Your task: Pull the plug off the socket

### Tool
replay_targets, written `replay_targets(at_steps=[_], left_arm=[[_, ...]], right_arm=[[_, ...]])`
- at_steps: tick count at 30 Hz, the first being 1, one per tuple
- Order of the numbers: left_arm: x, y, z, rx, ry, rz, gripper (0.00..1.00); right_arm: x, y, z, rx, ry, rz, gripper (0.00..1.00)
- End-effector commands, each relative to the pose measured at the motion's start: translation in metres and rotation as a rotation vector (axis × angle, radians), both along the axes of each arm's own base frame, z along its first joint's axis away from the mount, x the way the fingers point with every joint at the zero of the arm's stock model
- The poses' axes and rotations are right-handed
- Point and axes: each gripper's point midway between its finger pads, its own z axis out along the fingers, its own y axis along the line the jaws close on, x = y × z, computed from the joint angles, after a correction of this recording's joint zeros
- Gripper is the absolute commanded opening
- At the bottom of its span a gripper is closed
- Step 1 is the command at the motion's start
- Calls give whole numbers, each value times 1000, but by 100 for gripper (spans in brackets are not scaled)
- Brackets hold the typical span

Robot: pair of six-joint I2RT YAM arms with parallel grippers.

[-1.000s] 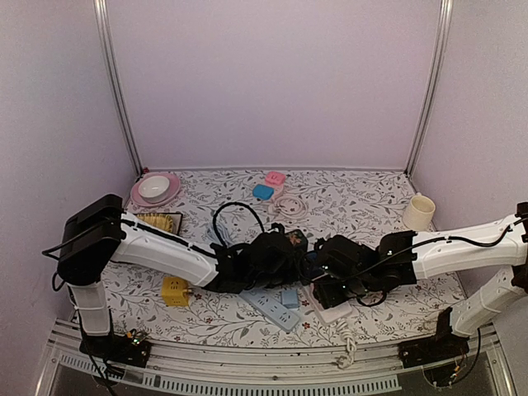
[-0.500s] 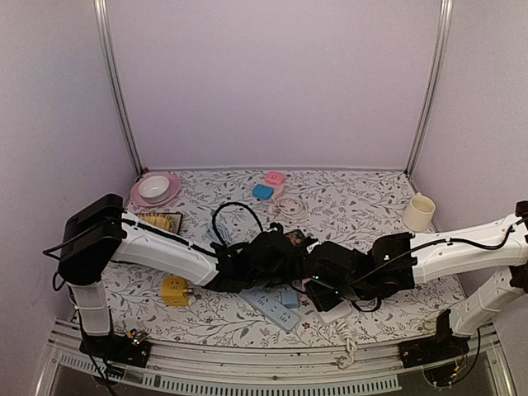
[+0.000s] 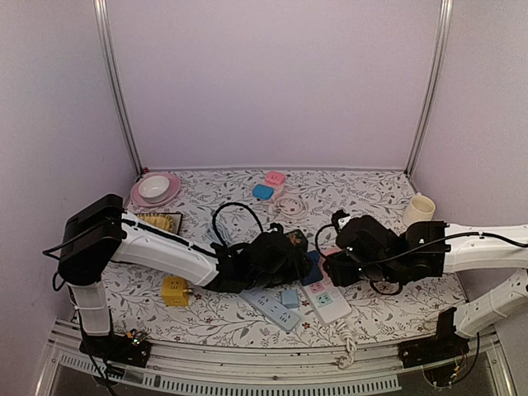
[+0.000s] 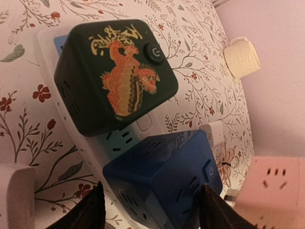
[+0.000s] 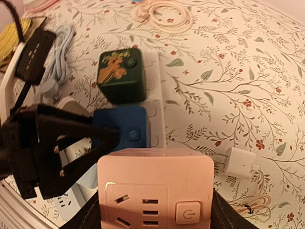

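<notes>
My right gripper goes away from the power strip next, past the white charger toward the cream mug, and down to the table, where the table's surface lies bare [image 5: 272,120].
The white power strip [image 3: 327,300] lies in front of the arms and carries a dark green dragon cube [image 4: 114,76] and a blue cube [image 4: 162,181]. My right gripper [image 5: 156,217] is shut on a pink cube plug [image 5: 156,191] and holds it above the table, clear of the strip [image 5: 156,95]. The pink cube also shows at the lower right of the left wrist view [image 4: 279,191]. My left gripper [image 4: 152,210] is open at the blue cube [image 3: 312,268], low over the strip.
A white charger [image 5: 238,162] lies right of the strip. A second strip [image 3: 268,307] and a yellow cube [image 3: 174,290] lie at the near left. A cream mug [image 3: 419,212] stands at the right, and a pink plate [image 3: 154,190] at the back left. Cables lie mid-table.
My right gripper has lifted and moved right with the pink cube, off the strip, uncovering its pink and teal sockets. The left arm has stayed in place.
</notes>
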Motion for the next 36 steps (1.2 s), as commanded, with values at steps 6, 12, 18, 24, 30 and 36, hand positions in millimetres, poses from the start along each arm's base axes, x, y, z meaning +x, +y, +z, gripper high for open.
replay_targets(at_steps=[6,12,18,24,30,36], left_arm=[[-25,34,-62,233,61,-68,67],[-25,28,-41,204,23,-79,67],[-26,28,-40,206,17,-85,67],[-28,27,-38,208,7,-97,67],[-27,27,-35,204,-2,-93,67],[-28,28,-35,206,-4,-90,67]], right_arm=[[68,-55,30,300,-47,-172,36],[106,-82,31,465,-49,-198,37],[131,-97,7,546,13,-230,37],[145,-116,-34,592,94,-296,37],[144,-135,-74,646,194,-354,45],[138,-159,-89,676,236,-419,71]])
